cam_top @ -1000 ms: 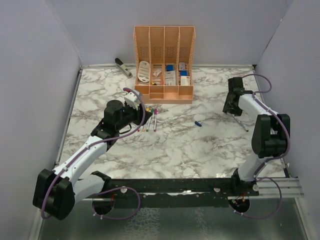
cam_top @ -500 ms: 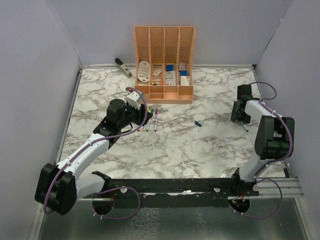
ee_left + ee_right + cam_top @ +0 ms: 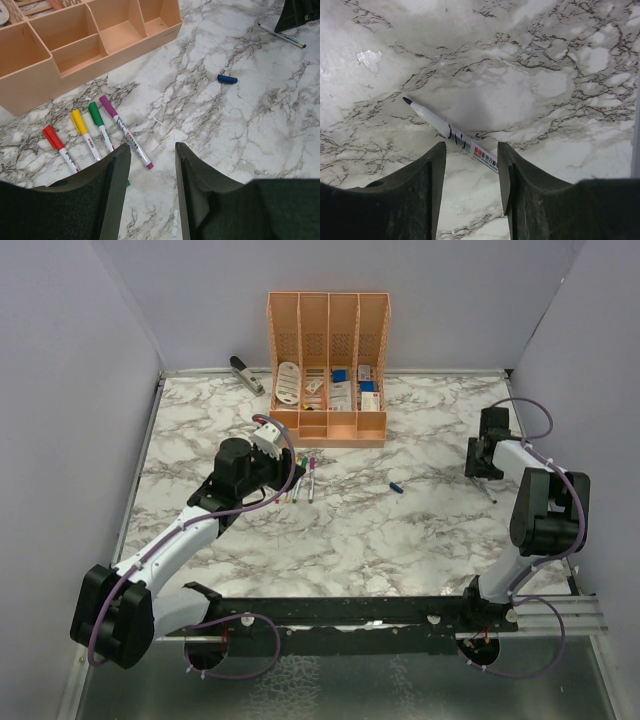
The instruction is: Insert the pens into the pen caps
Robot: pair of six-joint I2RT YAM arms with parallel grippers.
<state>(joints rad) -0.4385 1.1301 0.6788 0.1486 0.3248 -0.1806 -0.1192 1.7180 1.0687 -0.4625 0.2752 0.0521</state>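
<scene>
My right gripper moves down onto the dark-marked middle of the uncapped pen point(image 3: 485, 489) point(image 3: 450, 135) next and closes, because the pen's body already runs slantwise between the open fingers.
Four whitish pens lie side by side on the marble, each with a cap on its far end: red point(image 3: 59, 148), yellow point(image 3: 85, 134), green point(image 3: 101, 127), purple point(image 3: 125, 132). They show in the top view point(image 3: 302, 480) too. The loose blue cap point(image 3: 227, 79) lies alone mid-table point(image 3: 397, 486). An uncapped pen point(image 3: 450, 135) lies at the right point(image 3: 487, 490). My left gripper point(image 3: 152, 155) is open and empty, just near of the four pens. My right gripper point(image 3: 471, 150) is open, low over the uncapped pen, whose rear end runs between the fingertips.
The orange organiser point(image 3: 328, 370) stands at the back centre, its front trays showing in the left wrist view point(image 3: 75, 55). A grey stapler point(image 3: 245, 375) lies at the back left. Grey walls close in the table on the left, back and right.
My right arm has swung right and towards the near side and come down over the uncapped pen. My left gripper has edged slightly towards the four pens.
</scene>
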